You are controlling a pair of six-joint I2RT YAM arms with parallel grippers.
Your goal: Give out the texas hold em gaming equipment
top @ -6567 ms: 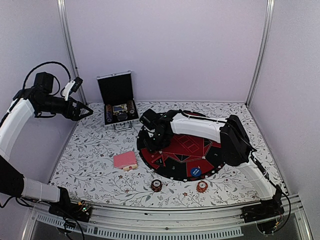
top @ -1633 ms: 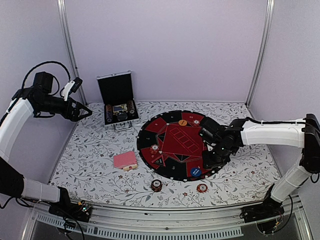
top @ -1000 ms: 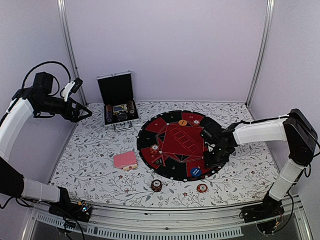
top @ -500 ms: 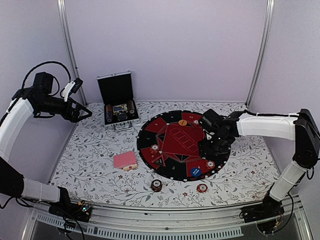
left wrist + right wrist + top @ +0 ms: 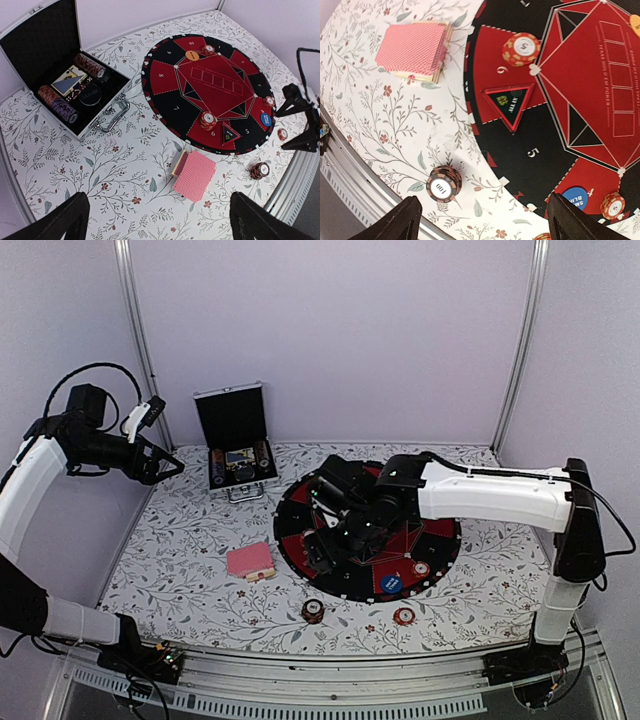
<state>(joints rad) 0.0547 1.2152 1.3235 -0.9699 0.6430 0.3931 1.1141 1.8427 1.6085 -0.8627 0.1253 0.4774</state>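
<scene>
I should next move my right gripper's open fingers back and down to the dark chip stack, around its top chips [image 5: 313, 608] [image 5: 441, 187]. The stack stands below and back toward the bar.
The pink-backed card deck [image 5: 250, 560] [image 5: 195, 175] [image 5: 415, 50] lies on the cloth left of the round mat [image 5: 440, 540]. A dark chip stack [image 5: 313, 611] [image 5: 440, 184] and an orange-red chip [image 5: 404, 616] sit in front of the mat. On the mat rest a chip near its right front [image 5: 421, 568] and a chip by the 6 [image 5: 521, 49] [image 5: 208, 120]. My right gripper [image 5: 322, 548] [image 5: 485, 225] hovers open and empty over the mat's near-left edge. My left gripper [image 5: 172, 464] [image 5: 160, 225] is open, high at the far left.
An open silver-edged case [image 5: 237, 455] [image 5: 65, 90] with chip rows stands at the back left. A blue blind button [image 5: 391, 583] [image 5: 575, 197] and a triangular marker [image 5: 510, 102] lie on the mat. The metal rail [image 5: 330, 680] runs along the table's front.
My right gripper opened and left a chip on the mat's right front. Its arm then swung left across the mat. The left arm has stayed still.
</scene>
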